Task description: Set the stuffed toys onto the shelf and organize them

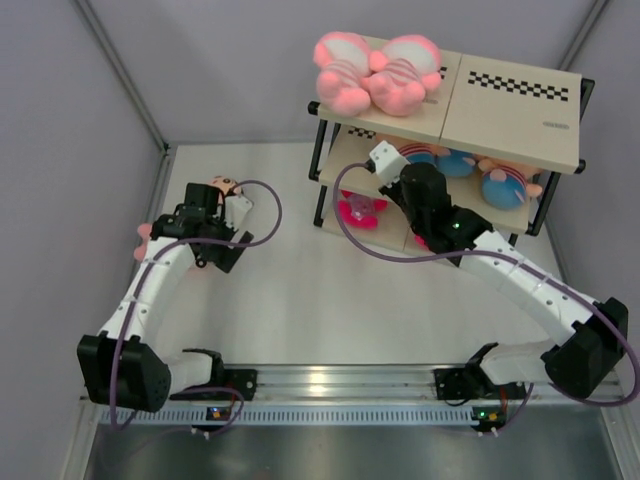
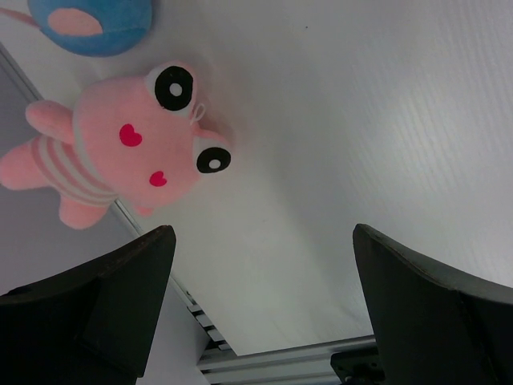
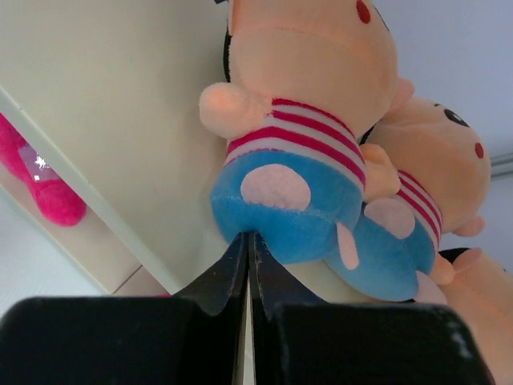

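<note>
The tan-headed toy's blue bottom is beyond my open fingers. My left gripper will next reach outward past the pink striped toy and go down to the tan-headed toy's bottom.
The shelf stands at the back right. Two pink striped toys lie on its top board. Tan-headed toys in blue lie on the middle board, and a magenta toy lies on the lower one. My right gripper reaches into the middle tier. In the right wrist view it is shut, its tips touching the blue bottom of a tan-headed toy, with a second one behind. My left gripper is open and empty above the table, short of a pink striped toy and a blue-bottomed toy.
The left arm is near the left wall, with a tan-headed toy beside its wrist and a pink toy partly hidden under it. The magenta toy shows under the middle board. A metal rail runs along the near edge.
</note>
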Controlling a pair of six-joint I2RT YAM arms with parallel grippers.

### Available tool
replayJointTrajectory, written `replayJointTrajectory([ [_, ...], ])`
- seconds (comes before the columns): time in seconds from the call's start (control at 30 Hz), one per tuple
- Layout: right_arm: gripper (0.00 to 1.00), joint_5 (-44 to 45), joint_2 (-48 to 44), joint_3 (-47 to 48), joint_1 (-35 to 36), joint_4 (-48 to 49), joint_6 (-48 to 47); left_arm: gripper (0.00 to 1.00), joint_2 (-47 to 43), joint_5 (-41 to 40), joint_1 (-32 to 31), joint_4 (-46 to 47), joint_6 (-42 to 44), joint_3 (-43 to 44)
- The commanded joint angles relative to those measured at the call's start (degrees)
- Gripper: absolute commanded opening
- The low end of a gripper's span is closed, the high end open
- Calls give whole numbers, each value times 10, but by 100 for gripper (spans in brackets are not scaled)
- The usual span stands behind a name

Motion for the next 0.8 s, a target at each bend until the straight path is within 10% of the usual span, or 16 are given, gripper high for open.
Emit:
replayJointTrajectory([
  [0.0, 0, -7, 16, 17, -14, 62, 11, 99, 17, -24, 11, 56, 12, -5],
  [0.5, 0, -62, 54, 53, -21, 87, 43, 99, 91, -32, 51, 122, 4, 22],
  [0.77, 3, -63, 8, 35, -10, 77, 51, 99, 230, -181, 56, 249, 20, 61],
])
